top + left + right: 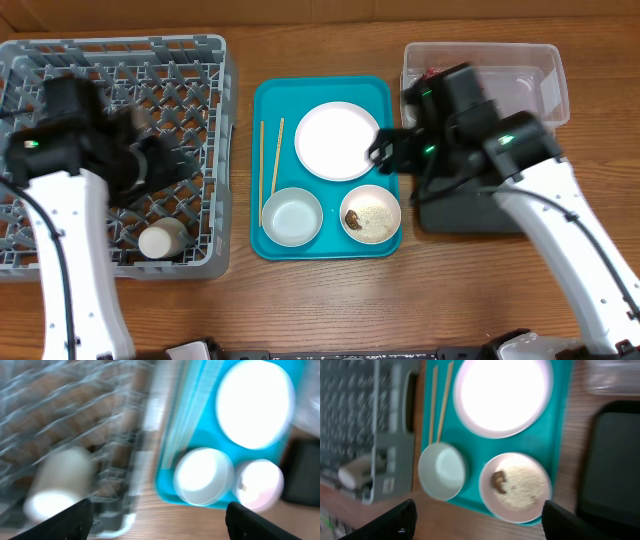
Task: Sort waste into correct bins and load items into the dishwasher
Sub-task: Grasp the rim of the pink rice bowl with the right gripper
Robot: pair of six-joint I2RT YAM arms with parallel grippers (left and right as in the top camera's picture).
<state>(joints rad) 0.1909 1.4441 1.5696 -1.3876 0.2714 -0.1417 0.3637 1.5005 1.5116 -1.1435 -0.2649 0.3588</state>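
I should lower my right gripper and move it toward the pale grey bowl (pixel 291 216), onto the pink bowl's rim beside the brown lump (pixel 498 481). The bare tray there leaves room for my fingers.
The grey dishwasher rack (pixel 215 45) fills the left, and a small white cup (pixel 163 240) lies on its side in the near corner. My left gripper (pixel 172 160) hovers blurred over the rack, open and holding nothing (pixel 160 527). On the teal tray (pixel 325 195) lie the white plate (pixel 337 141), two chopsticks (pixel 272 160), a pale grey bowl (pixel 291 216) and a pink bowl (pixel 371 213) holding rice grains and a brown lump (pixel 498 481). My right gripper (pixel 385 150) hangs open over the plate's right edge, with nothing between its fingers (pixel 479 522).
The clear tub (pixel 520 55) stands at the back right with something red (pixel 430 73) inside. The black tray (pixel 450 215) sits in front of it, mostly under my right arm. Bare wooden tabletop (pixel 330 300) runs along the front edge.
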